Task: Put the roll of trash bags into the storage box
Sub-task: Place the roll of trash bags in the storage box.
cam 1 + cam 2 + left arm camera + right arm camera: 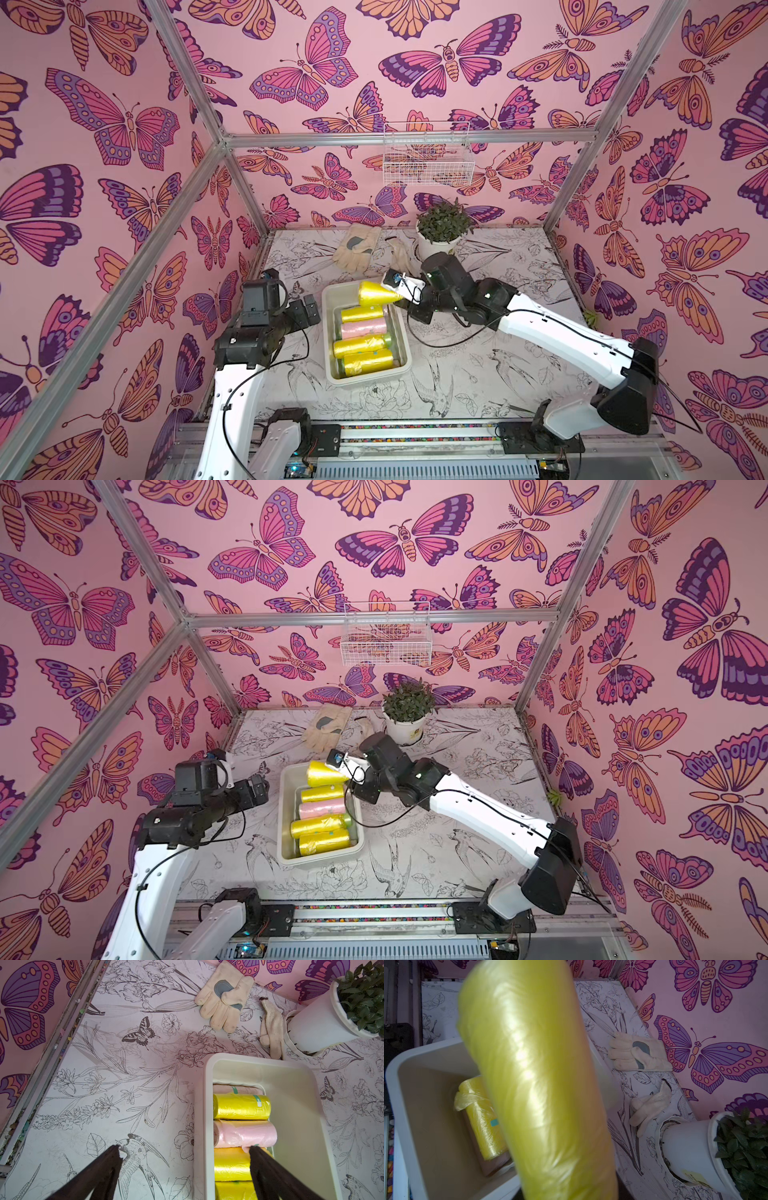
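Observation:
Next I need to move my right gripper back and down onto the pink roll and release there, because the held roll still hangs tilted over the box's far end.
A yellow roll of trash bags [376,293] [324,774] hangs tilted over the far end of the storage box [327,332] [282,812], with my right gripper [395,297] [345,777] shut on its right end. In the right wrist view the roll [533,1084] fills the middle and hides the fingers; the box rim [425,1048] lies under it. Several yellow and pink rolls [363,329] lie side by side in the box. My left gripper [309,307] [185,1148] is open and holds nothing, just left of the box rim [204,1105].
Two cream work gloves [357,249] [401,253] lie behind the box. A white plant pot [440,245] stands at the back, close behind my right wrist. A white wire basket [428,162] hangs on the back wall.

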{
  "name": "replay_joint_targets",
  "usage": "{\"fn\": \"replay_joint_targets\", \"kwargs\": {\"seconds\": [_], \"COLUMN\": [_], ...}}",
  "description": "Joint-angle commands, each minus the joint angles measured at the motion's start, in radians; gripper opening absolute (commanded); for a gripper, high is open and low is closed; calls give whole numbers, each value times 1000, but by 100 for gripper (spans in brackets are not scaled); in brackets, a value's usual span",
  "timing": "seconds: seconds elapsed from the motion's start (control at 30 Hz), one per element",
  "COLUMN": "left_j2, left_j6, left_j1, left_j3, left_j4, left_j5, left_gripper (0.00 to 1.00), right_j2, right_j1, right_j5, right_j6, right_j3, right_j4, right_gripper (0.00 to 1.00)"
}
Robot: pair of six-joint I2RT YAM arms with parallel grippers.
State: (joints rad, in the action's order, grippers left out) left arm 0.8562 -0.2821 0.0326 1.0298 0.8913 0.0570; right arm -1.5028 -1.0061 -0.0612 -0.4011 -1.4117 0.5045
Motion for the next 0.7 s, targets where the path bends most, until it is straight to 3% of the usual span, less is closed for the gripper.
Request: {"fn": "replay_joint_targets", "kwargs": {"seconds": [0.0,0.27,0.67], "left_j2": [-24,-43,-112], "left_j6": [-7,-2,54], "left_j1": [3,3,1], "left_j3": [-4,-1,0], "left_j4": [13,11,-21], "left_j5": [-26,-19,165], "left_gripper": [100,100,100], "right_j2": [-41,-187,-281], "right_j1": [-50,-134,-135], "right_j5": [83,125,132], "right_j6": [-5,2,95], "right_j3": [-10,-64,-75], "right_j4": [41,113,106], "right_gripper": [8,9,19]}}
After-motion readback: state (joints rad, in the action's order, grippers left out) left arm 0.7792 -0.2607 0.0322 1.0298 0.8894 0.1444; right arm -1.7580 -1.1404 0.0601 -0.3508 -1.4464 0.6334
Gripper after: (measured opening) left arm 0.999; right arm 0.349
